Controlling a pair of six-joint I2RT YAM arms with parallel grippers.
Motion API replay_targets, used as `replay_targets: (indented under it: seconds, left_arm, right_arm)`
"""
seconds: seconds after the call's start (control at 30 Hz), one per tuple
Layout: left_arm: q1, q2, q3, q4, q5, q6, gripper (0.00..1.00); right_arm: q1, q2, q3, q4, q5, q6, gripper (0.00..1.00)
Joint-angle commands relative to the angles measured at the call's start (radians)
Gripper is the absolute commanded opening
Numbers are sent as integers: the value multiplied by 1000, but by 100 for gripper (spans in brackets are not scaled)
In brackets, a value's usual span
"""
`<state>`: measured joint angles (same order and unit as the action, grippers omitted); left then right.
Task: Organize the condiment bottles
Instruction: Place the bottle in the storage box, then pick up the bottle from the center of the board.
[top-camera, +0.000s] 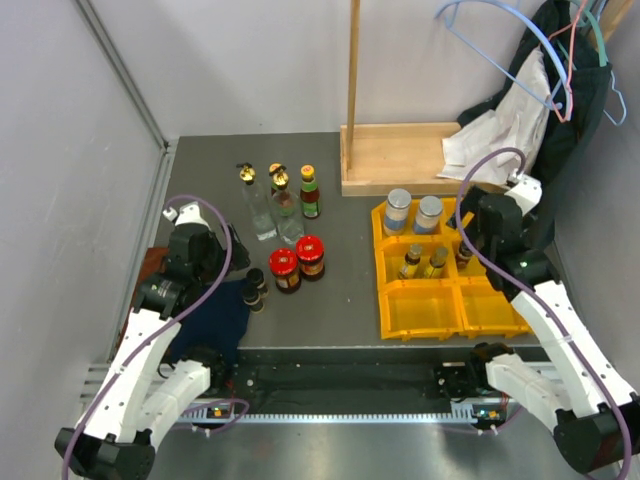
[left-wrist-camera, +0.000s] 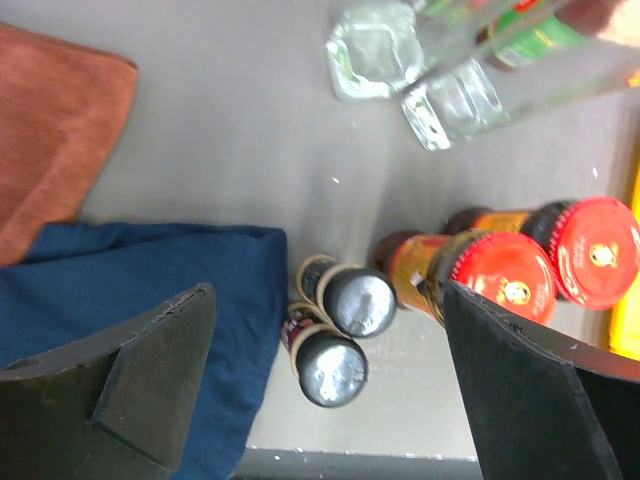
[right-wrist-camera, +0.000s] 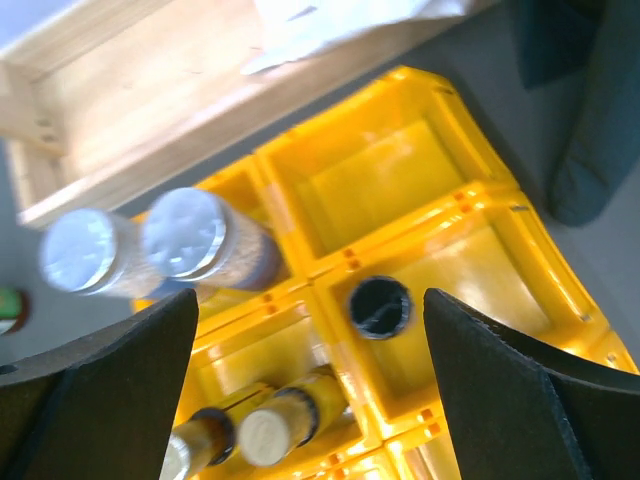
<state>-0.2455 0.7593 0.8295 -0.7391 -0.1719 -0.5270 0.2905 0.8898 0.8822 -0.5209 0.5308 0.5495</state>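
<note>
My left gripper will move down and to its right in the top view next, with its fingers on both sides of the farther dark bottle's cap. The cap is uncovered there.
Two small dark bottles (top-camera: 255, 288) stand at the front left beside a blue cloth; the left wrist view shows their caps (left-wrist-camera: 358, 300) (left-wrist-camera: 330, 368). My left gripper (top-camera: 238, 258) (left-wrist-camera: 325, 305) hangs open above them, touching nothing. Two red-lidded jars (top-camera: 285, 263) (left-wrist-camera: 510, 280) stand to their right. Two clear gold-stoppered bottles (top-camera: 258, 205) and a green-labelled bottle (top-camera: 309, 192) stand behind. The yellow bin (top-camera: 430, 310) holds two silver-lidded jars (top-camera: 398, 205) (right-wrist-camera: 185, 232), two pale-capped bottles (top-camera: 425, 262) (right-wrist-camera: 265, 435) and one dark bottle (top-camera: 464, 255) (right-wrist-camera: 379, 306). My right gripper (top-camera: 470, 235) (right-wrist-camera: 310, 300) hangs open above the bin.
A blue cloth (top-camera: 215, 315) (left-wrist-camera: 130, 300) and a rust cloth (top-camera: 152, 265) (left-wrist-camera: 50, 130) lie at the front left. A wooden stand (top-camera: 400, 155) sits behind the bin. Clothes and hangers (top-camera: 540, 90) pile at the back right. The bin's front compartments (top-camera: 425, 305) hold nothing.
</note>
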Motion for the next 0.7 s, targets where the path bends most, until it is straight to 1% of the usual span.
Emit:
replay_targets:
  seconds: [0.0,0.13,0.27,0.3,0.43,0.57,0.67]
  left_arm:
    - [3,0,16,-3,77,21,99]
    - [3,18,0,6,136,22,99]
    - [3,49,-30,24,163,21,98]
    - [3,57,-36,29,167,19,97]
    - [3,101,-59,47,207,-2,86]
    - [3,149,-72,79,232,-19,80]
    - [3,167,-85,106,244,-31,78]
  right_arm:
    - [-11,-25,90,-18,-173,-74,93]
    - [-11,-48,116,-22,-258,-100,93]
    - [-11,-68,135,-24,-337,-112,93]
    - [-11,-72,136,-25,-344,-114,93]
    - [-13,-84,144,-28,-348,-120,93]
    - [-11,-88,140,-33,-345,-118,93]
    - [-11,-89,138,-31,-347,-118,93]
